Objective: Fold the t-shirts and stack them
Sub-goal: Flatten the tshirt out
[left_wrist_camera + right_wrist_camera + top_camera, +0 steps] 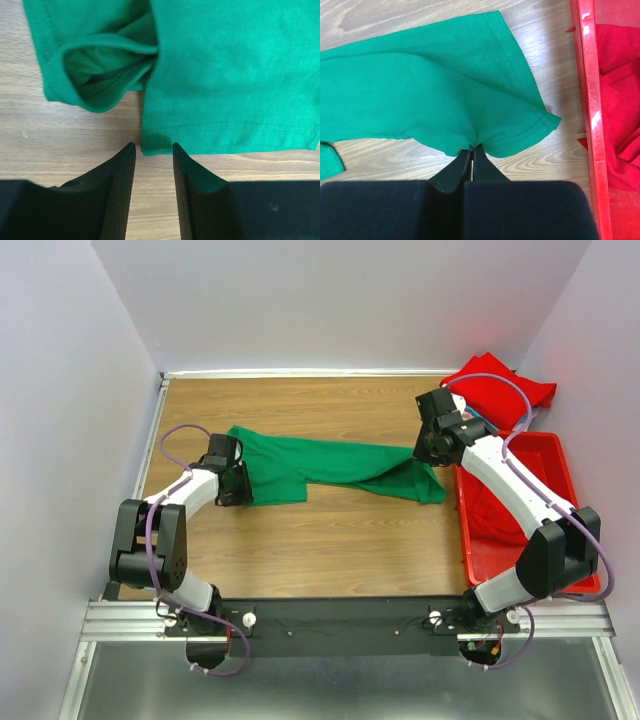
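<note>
My left gripper's open fingers line up with the green t-shirt's hem corner (151, 142) just outward and should next ease outward over it and close.
A bright green t-shirt (330, 462) lies stretched in a band across the wooden table between both arms. My left gripper (244, 486) is open at its left end. In the left wrist view the gripper (153, 148) has a hem corner of the green t-shirt (225, 75) just at its fingertips, not pinched, with a sleeve opening to the left. My right gripper (432, 450) is shut on the shirt's right end. The right wrist view shows the gripper (471, 147) pinching a fold of the green fabric (420, 90) near the bottom hem. A red t-shirt (500, 390) lies bunched at the back right.
A red plastic bin (540, 438) stands along the table's right side under my right arm, with red cloth (620, 75) inside; its rim (587, 100) is close to the right gripper. White walls enclose the table on the left, back and right.
</note>
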Robot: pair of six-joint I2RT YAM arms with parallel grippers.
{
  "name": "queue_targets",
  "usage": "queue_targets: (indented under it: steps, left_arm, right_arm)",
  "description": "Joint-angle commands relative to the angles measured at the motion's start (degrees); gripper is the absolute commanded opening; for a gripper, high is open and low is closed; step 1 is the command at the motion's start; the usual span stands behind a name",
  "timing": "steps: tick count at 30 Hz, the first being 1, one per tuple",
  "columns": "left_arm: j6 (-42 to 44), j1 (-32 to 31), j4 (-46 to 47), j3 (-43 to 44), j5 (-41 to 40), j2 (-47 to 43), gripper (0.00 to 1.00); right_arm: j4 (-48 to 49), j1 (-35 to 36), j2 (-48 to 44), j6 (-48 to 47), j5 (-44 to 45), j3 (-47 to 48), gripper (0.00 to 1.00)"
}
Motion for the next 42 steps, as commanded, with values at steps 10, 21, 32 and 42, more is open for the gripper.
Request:
queue_targets:
  steps: [10, 21, 32, 42]
  left_arm:
    - [-0.29, -0.95, 1.89, -1.10, -4.65, 4.57, 0.40]
    - [2.61, -0.86, 1.82, 1.87, 2.81, 4.06, 0.00]
    - [-0.37, 4.41, -9.17, 32.10, 6.77, -5.44, 0.00]
    - [-3.36, 8.72, -14.81, 53.56, 9.32, -11.30, 0.00]
  right_arm:
    - [1.13, -0.18, -2.04, 1.69, 0.28, -1.50, 0.01]
    - [1.04, -0.18, -3.44, -0.51, 1.51, -1.86, 0.01]
    - [0.34, -0.27, -5.47, -8.50, 6.51, 6.83, 0.01]
    - [-1.86, -0.18, -6.51, -13.16, 8.81, 25.12, 0.01]
